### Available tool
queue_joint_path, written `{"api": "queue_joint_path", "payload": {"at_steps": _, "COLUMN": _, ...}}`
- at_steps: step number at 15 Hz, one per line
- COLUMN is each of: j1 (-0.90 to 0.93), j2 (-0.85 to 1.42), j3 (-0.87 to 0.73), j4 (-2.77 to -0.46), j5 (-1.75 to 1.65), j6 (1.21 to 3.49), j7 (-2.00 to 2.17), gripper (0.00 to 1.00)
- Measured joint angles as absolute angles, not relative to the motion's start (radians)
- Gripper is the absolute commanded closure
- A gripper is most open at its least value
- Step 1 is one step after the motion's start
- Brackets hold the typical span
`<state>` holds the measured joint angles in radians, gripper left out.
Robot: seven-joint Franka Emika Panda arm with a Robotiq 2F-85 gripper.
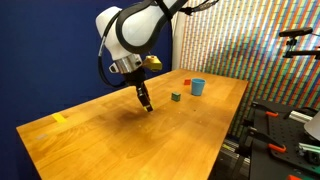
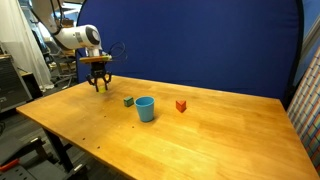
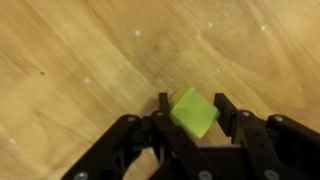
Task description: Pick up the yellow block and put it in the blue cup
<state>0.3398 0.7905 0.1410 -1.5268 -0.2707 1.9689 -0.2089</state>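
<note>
The yellow block goes up in my gripper toward the light-blue cup's open top next, then comes down for the release.
In the wrist view the yellow block, a small bright yellow-green cube, sits tilted between my gripper's two black fingers, which press on its sides. In both exterior views the gripper hangs just above the wooden table, and the block can be seen between its fingers. The light-blue cup stands upright on the table, well away from the gripper, toward the table's far side from the arm.
A dark green cube lies between the gripper and the cup. A small red block sits beyond the cup. A flat yellow piece lies near a table edge. A blue curtain stands behind.
</note>
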Motion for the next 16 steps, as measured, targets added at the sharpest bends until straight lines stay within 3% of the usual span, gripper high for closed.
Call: {"api": "queue_joint_path", "payload": {"at_steps": 16, "j1": 0.021, "j2": 0.276, "j3": -0.09, "j4": -1.986, "j5": -0.293, "j6": 1.93, "j7": 0.079, "gripper": 0.77}}
